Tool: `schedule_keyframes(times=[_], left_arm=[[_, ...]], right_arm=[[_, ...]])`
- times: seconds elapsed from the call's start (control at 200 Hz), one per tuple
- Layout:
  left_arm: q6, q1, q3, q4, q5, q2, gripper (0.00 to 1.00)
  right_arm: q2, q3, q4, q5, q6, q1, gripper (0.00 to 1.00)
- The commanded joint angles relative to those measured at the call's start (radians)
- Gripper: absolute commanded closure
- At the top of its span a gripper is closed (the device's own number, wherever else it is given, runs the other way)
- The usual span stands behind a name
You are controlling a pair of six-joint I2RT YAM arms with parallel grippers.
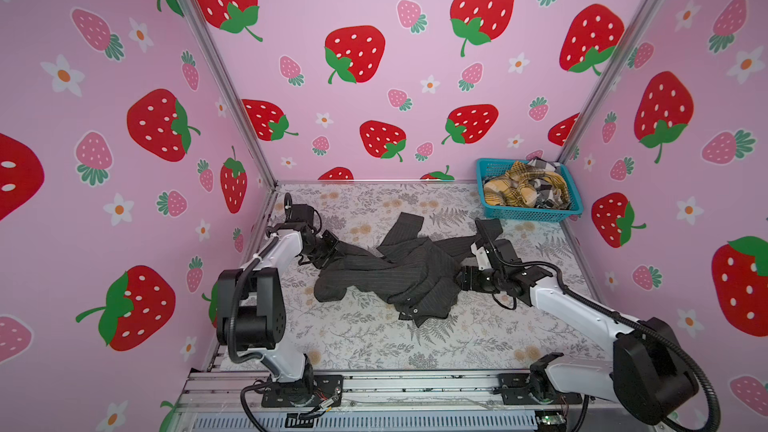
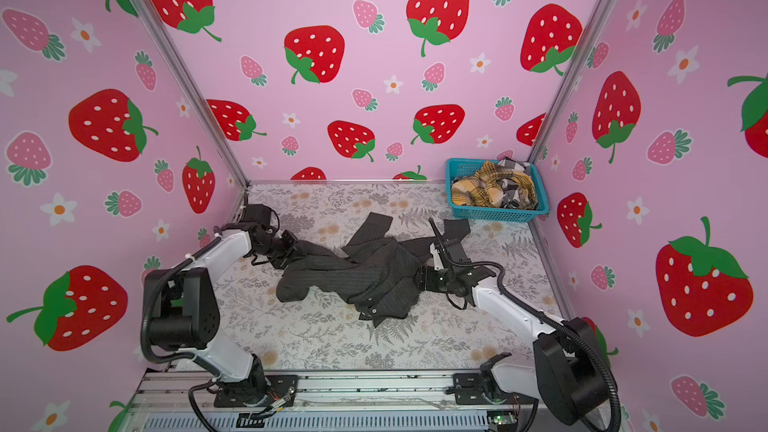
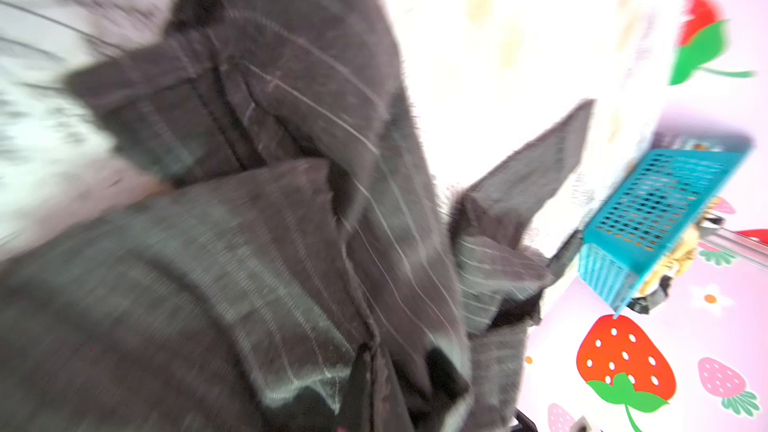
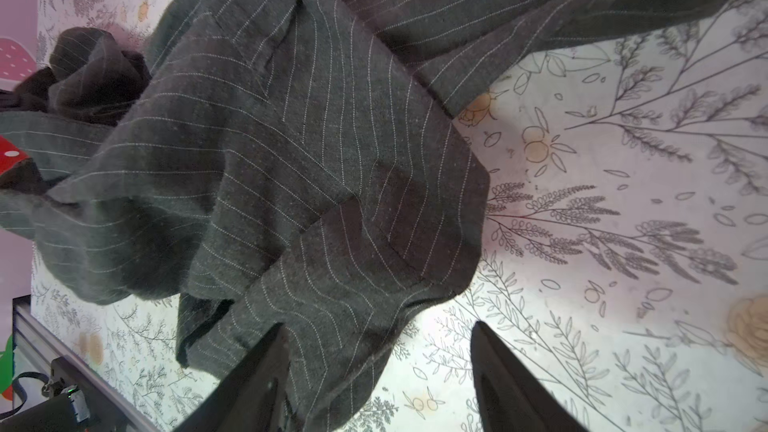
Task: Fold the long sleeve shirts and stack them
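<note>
The left gripper draws the shirt's held end back onto the bare floral tabletop next, pulling the crumpled cloth straighter, and releases that end there.
A dark charcoal pinstriped shirt [image 1: 399, 272] lies crumpled across the middle of the floral table in both top views, with its sleeves spread toward the back. My left gripper [image 1: 337, 249] is shut on the shirt's left end. In the left wrist view, blurred cloth [image 3: 291, 209] covers its jaws. My right gripper [image 4: 378, 351] stands open at the shirt's right edge [image 1: 457, 278], and a corner of the hem lies between its fingers [image 4: 266, 371]. A mustard plaid shirt [image 1: 513, 191] and a black-and-white checked shirt [image 1: 544, 166] sit bundled in the basket.
The turquoise mesh basket [image 1: 536, 214] stands in the back right corner of the table [image 1: 374, 347]. Pink strawberry walls enclose three sides. A metal rail [image 1: 415, 384] with both arm bases runs along the front edge.
</note>
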Motion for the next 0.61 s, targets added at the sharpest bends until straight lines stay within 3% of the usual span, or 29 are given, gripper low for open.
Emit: schedule_keyframes(times=[0.0, 0.22, 0.345, 0.6], left_arm=[[0.032, 0.023, 0.044, -0.109, -0.103, -0.147, 1.0], [0.059, 0.032, -0.06, -0.166, -0.129, -0.293, 1.0], [0.07, 0.035, -0.163, -0.173, -0.139, -0.344, 1.0], [0.067, 0.126, -0.223, -0.151, -0.087, -0.377, 1.0]], right_arm=[[-0.046, -0.011, 0.019, 0.002, 0.007, -0.003, 0.28], [-0.04, 0.006, 0.042, -0.057, -0.019, 0.043, 0.26], [-0.016, 0.009, 0.034, -0.024, -0.004, 0.067, 0.24], [0.044, -0.016, 0.062, -0.005, 0.033, 0.064, 0.12]])
